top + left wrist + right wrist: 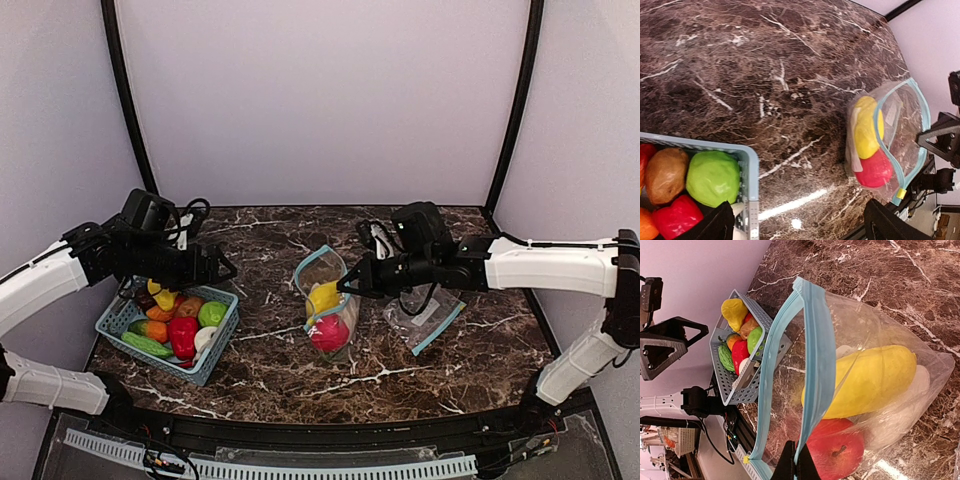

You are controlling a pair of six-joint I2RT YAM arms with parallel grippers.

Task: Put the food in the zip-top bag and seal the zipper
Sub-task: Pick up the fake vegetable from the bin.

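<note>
My open left gripper lowers into the basket (pixel 118 318) next, onto the white piece beside the red pepper, as its top lies uncovered by the basket's edge.
A clear zip-top bag (pixel 330 296) with a light-blue zipper stands open mid-table, holding a yellow fruit (pixel 323 297), a red apple (pixel 329 334) and a whitish piece (pixel 910 410). My right gripper (pixel 347 285) is shut on the bag's blue zipper rim (pixel 815 365), its fingertips (pixel 790 467) pinched on it and holding the mouth open. More food lies in the teal basket (pixel 118 318): a green fruit (pixel 712 177), a brown one (pixel 665 175) and a red pepper (pixel 677 217). My left gripper (pixel 215 268) hovers open and empty past the basket's far right edge, fingers (pixel 715 225) wide apart.
A second, flat zip-top bag (pixel 427 318) lies on the marble table to the right of the standing bag. The basket also holds yellow, orange and dark-green pieces (pixel 147 343). Purple walls with black posts enclose the table.
</note>
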